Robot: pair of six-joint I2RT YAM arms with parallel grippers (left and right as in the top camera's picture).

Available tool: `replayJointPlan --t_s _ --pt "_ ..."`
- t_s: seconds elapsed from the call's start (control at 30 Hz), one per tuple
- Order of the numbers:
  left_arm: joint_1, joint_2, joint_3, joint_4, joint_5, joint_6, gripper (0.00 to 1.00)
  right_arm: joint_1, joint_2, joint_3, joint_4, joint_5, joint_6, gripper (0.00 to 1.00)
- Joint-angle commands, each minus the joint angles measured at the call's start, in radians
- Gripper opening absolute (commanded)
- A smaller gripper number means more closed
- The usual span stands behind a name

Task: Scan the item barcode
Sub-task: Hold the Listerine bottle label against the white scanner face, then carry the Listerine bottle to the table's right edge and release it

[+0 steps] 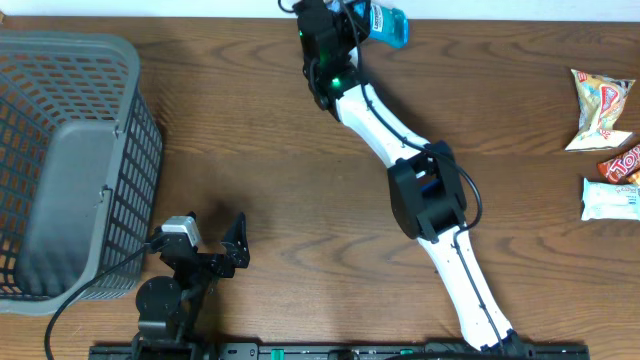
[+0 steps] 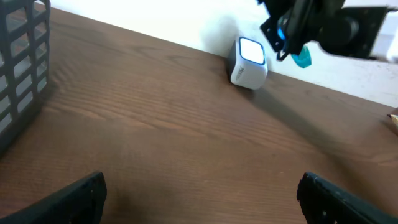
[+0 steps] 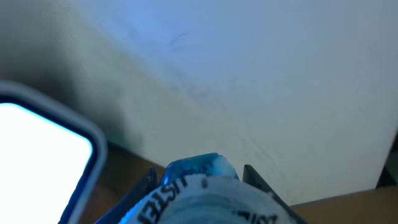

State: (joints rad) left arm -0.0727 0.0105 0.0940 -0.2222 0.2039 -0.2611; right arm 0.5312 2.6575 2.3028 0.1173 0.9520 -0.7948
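My right gripper will first carry the bottle over to the scanner's face, to get the label scanned before setting it down beside the yellow snack packet, where the empty table has room.
My right gripper (image 1: 352,22) is at the table's far edge, shut on a blue mouthwash bottle (image 1: 389,25) with a white printed label. In the right wrist view the bottle (image 3: 202,190) fills the space between both fingers (image 3: 142,188), and the scanner's lit white window (image 3: 37,155) is close on the left. The left wrist view shows the scanner (image 2: 247,62), a small white cube with a glowing face, against the back wall, with the bottle (image 2: 303,58) hanging just to its right. My left gripper (image 1: 212,243) rests near the front left, open and holding nothing (image 2: 199,202).
A grey mesh basket (image 1: 132,70) stands at the left (image 2: 22,62). Three snack packets lie at the right edge: a yellow one (image 1: 600,108), a red one (image 1: 622,160) and a white one (image 1: 612,200). The right arm (image 1: 425,190) stretches diagonally across the table's middle.
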Motion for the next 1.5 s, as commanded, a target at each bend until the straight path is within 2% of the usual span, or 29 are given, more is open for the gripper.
replayJointPlan --t_s 0.0,0.27,0.5,0.6,0.77,0.87,0.97,1.23,1.47 --pt "0.005 -0.006 -0.016 -0.023 0.006 0.006 0.98 0.028 0.012 0.048 0.053 0.010 -0.068 0.22" --pt "0.005 -0.006 -0.016 -0.023 0.006 0.006 0.98 0.080 0.012 0.053 0.118 -0.095 -0.097 0.22" --pt "0.005 -0.006 -0.016 -0.023 0.006 0.006 0.98 0.093 0.019 0.053 0.118 -0.101 -0.145 0.22" --pt "0.005 -0.006 -0.016 -0.023 0.006 0.006 0.98 0.094 0.014 0.053 0.122 -0.070 -0.200 0.22" --pt "0.005 -0.006 -0.016 -0.023 0.006 0.006 0.98 0.075 -0.031 0.052 0.088 0.020 -0.185 0.21" --pt "0.005 -0.006 -0.016 -0.023 0.006 0.006 0.98 0.036 -0.071 0.052 -0.019 0.088 -0.097 0.20" --pt "0.005 -0.006 -0.016 -0.024 0.006 0.006 0.98 -0.031 -0.106 0.052 -0.210 0.146 0.027 0.19" --pt "0.005 -0.006 -0.016 -0.023 0.006 0.006 0.98 -0.251 -0.112 0.047 -0.667 0.151 0.374 0.20" --pt "0.005 -0.006 -0.016 -0.023 0.006 0.006 0.98 -0.455 -0.112 0.045 -0.933 -0.048 0.598 0.19"
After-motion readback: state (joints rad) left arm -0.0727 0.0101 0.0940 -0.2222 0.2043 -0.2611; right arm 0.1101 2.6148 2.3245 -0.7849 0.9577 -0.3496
